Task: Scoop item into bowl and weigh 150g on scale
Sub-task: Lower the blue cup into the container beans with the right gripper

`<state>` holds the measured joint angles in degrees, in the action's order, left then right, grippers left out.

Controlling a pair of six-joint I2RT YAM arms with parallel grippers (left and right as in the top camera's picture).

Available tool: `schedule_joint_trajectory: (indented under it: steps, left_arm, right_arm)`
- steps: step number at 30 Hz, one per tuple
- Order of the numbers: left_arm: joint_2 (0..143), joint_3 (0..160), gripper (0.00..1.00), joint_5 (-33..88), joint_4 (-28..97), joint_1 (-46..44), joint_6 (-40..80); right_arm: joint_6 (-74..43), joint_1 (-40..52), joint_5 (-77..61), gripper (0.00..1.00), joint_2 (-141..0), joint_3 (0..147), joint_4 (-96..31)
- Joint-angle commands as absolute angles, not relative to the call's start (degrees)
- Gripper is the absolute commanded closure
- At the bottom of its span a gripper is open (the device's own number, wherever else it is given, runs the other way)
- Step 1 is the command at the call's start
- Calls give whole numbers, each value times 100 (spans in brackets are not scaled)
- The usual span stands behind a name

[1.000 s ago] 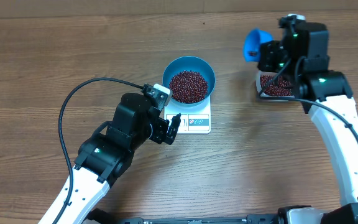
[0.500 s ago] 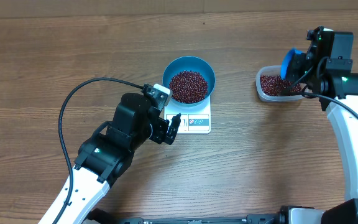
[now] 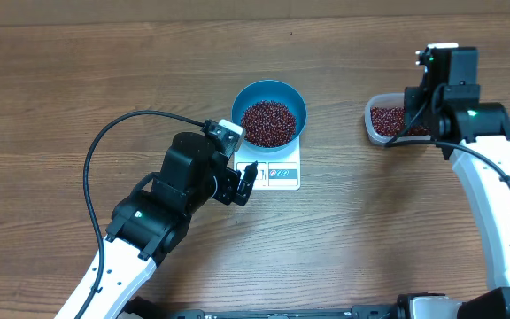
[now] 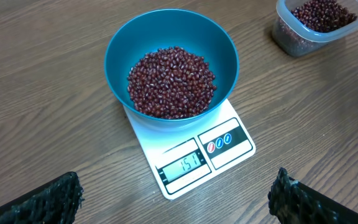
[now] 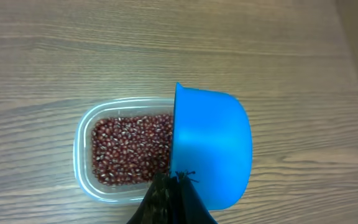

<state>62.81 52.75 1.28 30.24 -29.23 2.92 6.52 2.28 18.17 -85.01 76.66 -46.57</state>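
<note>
I should turn my right gripper over the beans in the clear tub and lower it to let go of the blue scoop [image 5: 213, 149], since the display is past the asked weight.
The blue bowl [image 3: 240, 96] [image 4: 122, 41] stands on the white scale [image 3: 278, 175] [image 4: 231, 142] and holds a heap of dark red beans [image 3: 269, 122] [image 4: 171, 82]. The display reads 151. My left gripper [image 3: 240, 183] [image 4: 176, 200] hangs open just in front of the scale's display edge, with nothing between its fingers. My right gripper [image 3: 421, 105] [image 5: 178, 182] is shut on a small blue scoop [image 5: 213, 149]. It holds the scoop tipped on its side over the right end of a clear tub [image 3: 377, 130] [image 5: 79, 150]. In the overhead view the scoop is hidden under the arm.
The clear tub at the far right holds more red beans [image 3: 388, 120] [image 5: 128, 149]. The left arm's black cable [image 3: 104, 142] loops over the table left of the scale. Bare wooden tabletop lies all around.
My right arm has carried the blue scoop to the right, from the air left of the tub to over the tub's right end. The left arm, bowl and scale have not moved.
</note>
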Motion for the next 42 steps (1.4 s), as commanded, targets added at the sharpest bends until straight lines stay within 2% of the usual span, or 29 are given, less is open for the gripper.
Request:
schedule_joint_trajectory:
  steps: [1,6,10,15,22,26,42]
  left_arm:
    - [6335,5221,1,130,3017,-2928,344]
    - [6335,5221,1,130,3017,-2928,344]
    - [6335,5221,1,130,3017,-2928,344]
    - [6335,5221,0,130,3017,-2928,344]
    - [6335,5221,1,130,3017,-2928,344]
    - [6335,5221,0,130,3017,-2928,344]
    - [6335,5221,1,130,3017,-2928,344]
  right_arm:
    - [805,506,2637,96,-8337,7699,-4646]
    - [801,803,3339,96,-8337,7699,-4644]
    - [731,814,3339,96,-8337,7699,-4644]
    - [106,808,3240,96,-8337,7699,-4619]
    - [-1699,642,2222,96,-8355,7697,-4626]
    - [-2904,495,2139,96,-8473,7693,-4665]
    - [-5618,344,1918,96,-9118,7684,-4681]
